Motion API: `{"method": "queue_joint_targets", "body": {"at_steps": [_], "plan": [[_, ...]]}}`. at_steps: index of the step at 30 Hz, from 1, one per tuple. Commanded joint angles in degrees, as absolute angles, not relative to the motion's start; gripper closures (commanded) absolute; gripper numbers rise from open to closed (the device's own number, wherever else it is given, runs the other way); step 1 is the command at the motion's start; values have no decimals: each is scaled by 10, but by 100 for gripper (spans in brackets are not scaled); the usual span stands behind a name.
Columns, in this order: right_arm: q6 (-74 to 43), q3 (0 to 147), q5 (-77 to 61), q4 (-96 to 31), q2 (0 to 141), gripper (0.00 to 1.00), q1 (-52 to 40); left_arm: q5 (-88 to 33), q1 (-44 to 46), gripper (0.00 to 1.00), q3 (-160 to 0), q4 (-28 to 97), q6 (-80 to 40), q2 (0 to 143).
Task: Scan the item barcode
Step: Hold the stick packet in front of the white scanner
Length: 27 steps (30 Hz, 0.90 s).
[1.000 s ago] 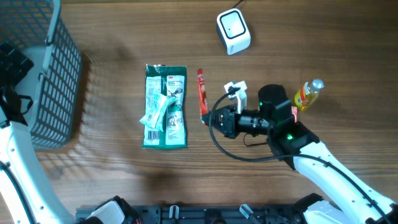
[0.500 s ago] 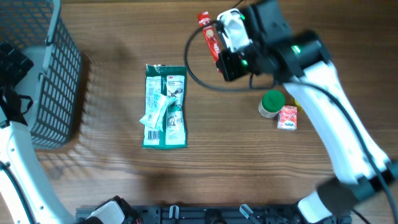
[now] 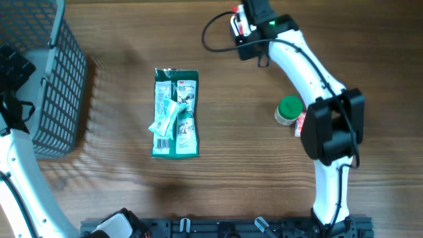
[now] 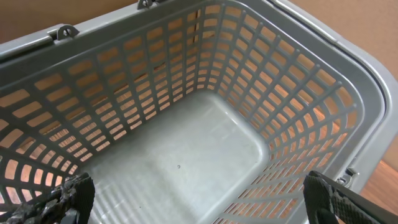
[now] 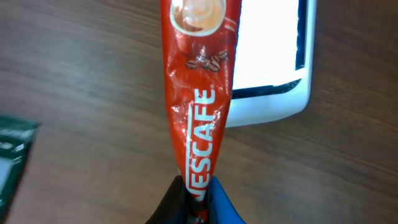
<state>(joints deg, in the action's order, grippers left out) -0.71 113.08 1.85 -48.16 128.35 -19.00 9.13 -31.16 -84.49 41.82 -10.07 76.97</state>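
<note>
My right gripper retreats from the scanner (image 3: pixel 235 26) over the small red box (image 3: pixel 300 124) next and releases the sachet there, as that is well clear of the scanner.
My right gripper (image 5: pixel 198 200) is shut on the lower end of a red Nescafe sachet (image 5: pixel 199 93), the item. The sachet sticks up and away from the jaws, over the left part of the white scanner (image 5: pixel 273 56) on the wooden table. In the overhead view the right gripper (image 3: pixel 246 20) is at the table's far edge, covering most of the scanner (image 3: pixel 235 26). No barcode shows on the sachet's visible face. My left gripper (image 4: pixel 199 202) hangs open over the grey basket (image 4: pixel 280 93), with nothing between its fingertips (image 4: pixel 74 196).
A green packet (image 3: pixel 175 112) lies in the middle of the table. A green-lidded jar (image 3: pixel 289 109) and a small red box (image 3: pixel 301 125) sit beside the right arm. The grey basket (image 3: pixel 53 79) stands at the far left.
The right arm has swung from the table's middle up to the far edge, carrying the sachet over the scanner. The left arm has not moved.
</note>
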Motion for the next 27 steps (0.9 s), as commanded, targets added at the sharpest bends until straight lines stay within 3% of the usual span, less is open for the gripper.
{"method": "queue_joint_targets", "body": {"at_steps": [1, 27], "plan": [[-2, 1143, -78, -474, 1311, 96, -153, 88, -314, 0, -848, 417, -90, 769], [-14, 1139, -90, -464, 1343, 96, -141, 88, -314, 0, -848, 417, -90, 769]]}}
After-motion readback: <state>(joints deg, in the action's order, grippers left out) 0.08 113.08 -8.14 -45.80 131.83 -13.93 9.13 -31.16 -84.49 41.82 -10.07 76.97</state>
